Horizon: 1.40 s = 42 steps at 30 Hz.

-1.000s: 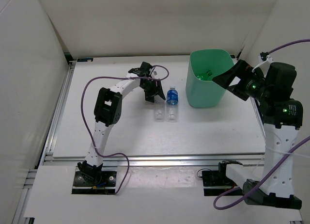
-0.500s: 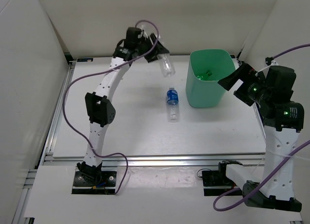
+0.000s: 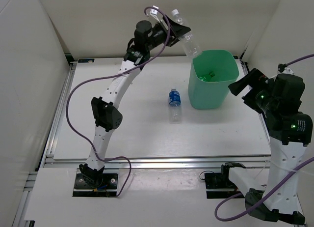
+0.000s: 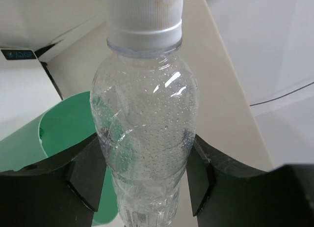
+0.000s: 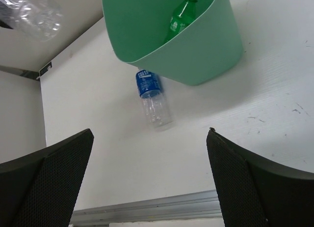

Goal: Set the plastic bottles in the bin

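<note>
The plain clear bottle's base only reaches the bin's rim, so my left gripper moves to the right in the top view, over the bin's opening (image 3: 214, 66) (image 4: 71, 124) next for the release.
My left gripper (image 3: 171, 33) is shut on the plain clear bottle (image 3: 188, 38), held high in the air at the far left rim of the mint-green bin (image 3: 212, 97). In the left wrist view the bottle (image 4: 143, 133) sits between my fingers (image 4: 198, 175) with its white cap up and the bin (image 4: 59, 133) below. A clear bottle with blue label and cap (image 3: 174, 105) lies on the table left of the bin. A green bottle (image 5: 180, 18) lies inside the bin (image 5: 196, 65). My right gripper (image 3: 245, 87) is open and empty, raised right of the bin.
White walls enclose the white table (image 3: 122, 124) at the back and sides. The table's front metal rail (image 3: 162, 160) runs along the near edge.
My left arm lifted the plain clear bottle off the table beside the blue-labelled one and swung it up and right to the bin's rim. My right gripper drew back slightly to the right.
</note>
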### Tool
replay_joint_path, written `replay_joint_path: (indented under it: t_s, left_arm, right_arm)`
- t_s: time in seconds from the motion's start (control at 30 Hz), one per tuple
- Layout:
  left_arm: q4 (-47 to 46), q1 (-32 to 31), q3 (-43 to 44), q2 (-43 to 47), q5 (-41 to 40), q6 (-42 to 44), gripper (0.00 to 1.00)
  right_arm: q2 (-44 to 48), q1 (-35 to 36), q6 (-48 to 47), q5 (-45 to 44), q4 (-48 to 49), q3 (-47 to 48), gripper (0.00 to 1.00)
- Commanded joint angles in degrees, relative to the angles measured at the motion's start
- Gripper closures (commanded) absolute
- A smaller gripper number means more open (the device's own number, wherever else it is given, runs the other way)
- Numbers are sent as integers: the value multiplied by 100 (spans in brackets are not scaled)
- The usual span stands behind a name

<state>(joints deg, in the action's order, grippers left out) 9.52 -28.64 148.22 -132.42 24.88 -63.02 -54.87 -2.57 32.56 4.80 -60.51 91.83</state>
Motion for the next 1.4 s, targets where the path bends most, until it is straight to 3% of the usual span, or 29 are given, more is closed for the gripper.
replay_joint_path:
  t_s: [0.0, 0.3, 0.57, 0.63, 0.73, 0.83, 0.93, 1.07, 1.1, 1.27, 1.37]
  left_arm:
    - [-424, -273, -30, -109, -510, -88, 58]
    - [-425, -1090, -285, -170, -1388, 1037, 55]
    - [-57, -1275, -337, -337, -1706, 1722, 48]
    - [76, -1275, -390, -337, -1706, 1881, 35]
    - [199, -1275, -443, -276, -1706, 2074, 26]
    - [199, -1275, -443, -223, -1706, 2268, 0]
    - [199, -1275, -662, 75, -1758, 2662, 0]
    - [252, -1275, -1504, 786, -1636, 3716, 0]
    - [252, -1275, -2194, 1266, -1801, 3953, 0]
    - [252, -1275, -4369, 2702, -3302, 4236, 0]
    - [252, -1092, -5433, 3064, -2844, 4062, 0]
  right_arm:
    - [187, -16, -109, -330, -74, 195, 0]
    - [530, -16, -337, -620, -576, 476, 0]
    - [583, -16, -443, -840, -1050, 942, 0]
    - [583, -16, -443, -840, -1050, 942, 0]
    - [583, -16, -390, -788, -1103, 872, 0]
    - [583, -16, -311, -717, -1051, 740, 0]
    - [635, -16, -206, -664, -980, 661, 0]
    - [636, -16, -144, -664, -927, 556, 0]
    - [636, -16, -144, -664, -927, 555, 0]
    - [636, -16, -144, -717, -875, 397, 0]
    - [688, -16, -144, -717, -760, 161, 0]
